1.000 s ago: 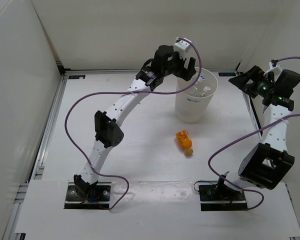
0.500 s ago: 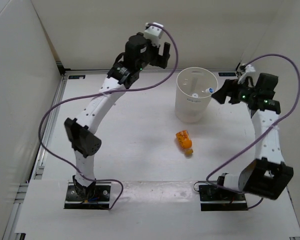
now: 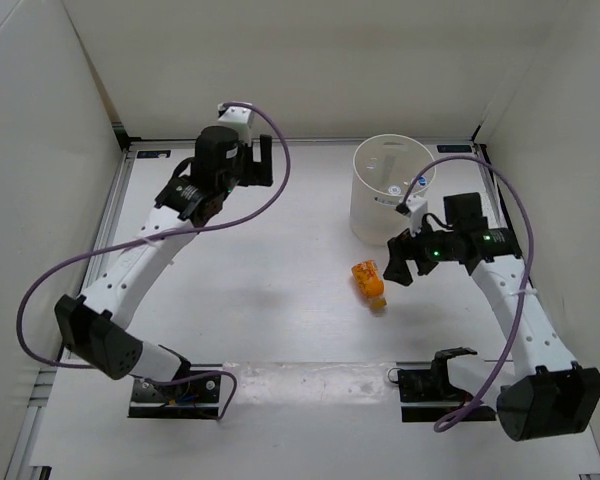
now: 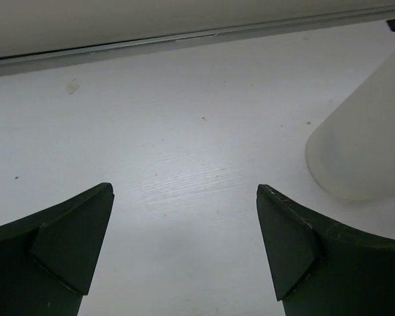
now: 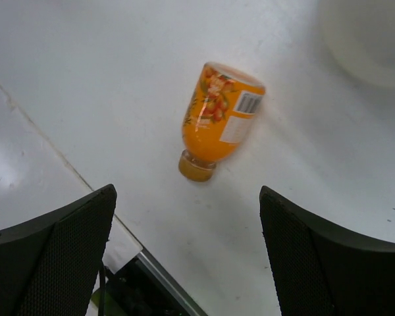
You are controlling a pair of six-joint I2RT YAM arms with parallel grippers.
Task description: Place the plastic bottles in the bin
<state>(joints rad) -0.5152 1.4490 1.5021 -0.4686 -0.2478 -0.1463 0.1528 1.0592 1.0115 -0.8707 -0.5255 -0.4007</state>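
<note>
My right gripper should next move its fingers across and down to both sides of the orange bottle's capless end (image 3: pixel 364 271) (image 5: pixel 232 81), which is below it and to its left in the top view.
An orange-coloured plastic bottle (image 3: pixel 370 282) lies on its side on the white table, in front of the bin (image 3: pixel 365 215). The bin, a tall white translucent bucket, stands at the back right. Through its open top I see clear bottles inside, one with a blue cap (image 3: pixel 420 181). My right gripper (image 3: pixel 396 262) hangs open just right of the orange bottle and holds nothing. In the right wrist view the bottle (image 5: pixel 220 118) lies ahead of the open fingers, cap towards them. My left gripper (image 3: pixel 255 164) is open and empty at the back, left of the bin (image 4: pixel 368 145).
White walls close in the table at the back and on both sides, with a metal rail (image 3: pixel 280 143) along the back edge. The arm bases (image 3: pixel 175 388) sit on a front strip. The right wrist view shows the strip's seam and a metal edge (image 5: pixel 151 276) below the bottle.
My left arm has swung left, away from above the bin. The right arm has come down from the far right to just beside the orange bottle. Both grippers stayed open.
</note>
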